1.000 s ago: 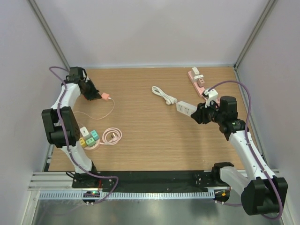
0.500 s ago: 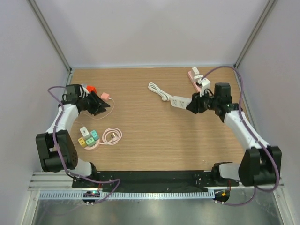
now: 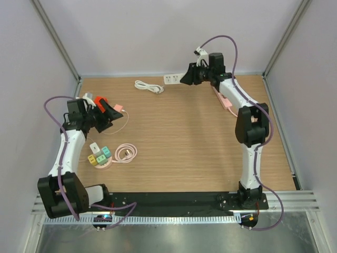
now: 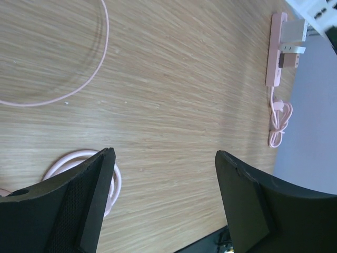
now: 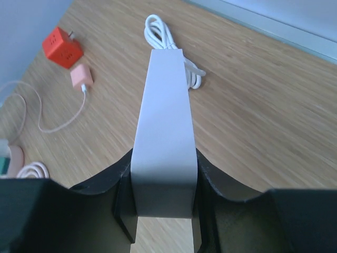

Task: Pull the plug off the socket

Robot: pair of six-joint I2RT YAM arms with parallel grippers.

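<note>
The right gripper lowers the white power strip onto the bare wood (image 3: pixel 180 89) (image 5: pixel 239 110) beside its cable next and releases it, since that spot lies below the gripper.
A pink plug (image 3: pixel 120 108) with a thin pink lead lies on the wooden table at the left, a short gap from a red cube socket (image 3: pixel 100 101). The right wrist view shows the two lying apart: cube (image 5: pixel 62 47), plug (image 5: pixel 81 78). My left gripper (image 3: pixel 111 115) hovers beside them, open, with nothing between its fingers (image 4: pixel 164 155). My right gripper (image 3: pixel 185 79) is shut on the end of a white power strip (image 3: pixel 171 79) at the table's far edge, seen end-on in the right wrist view (image 5: pixel 164 116). The strip's white cable (image 3: pixel 148 87) trails left.
A pink power strip (image 4: pixel 275 50) carrying adapters lies at the far right, partly under my right arm. A block of coloured sockets (image 3: pixel 99 155) and a coiled pink cable (image 3: pixel 126 153) sit at the near left. Side walls close in the table.
My left gripper has opened and drawn back from the pink plug, uncovering the red cube. My right arm has carried the white strip from mid-right to the far back.
</note>
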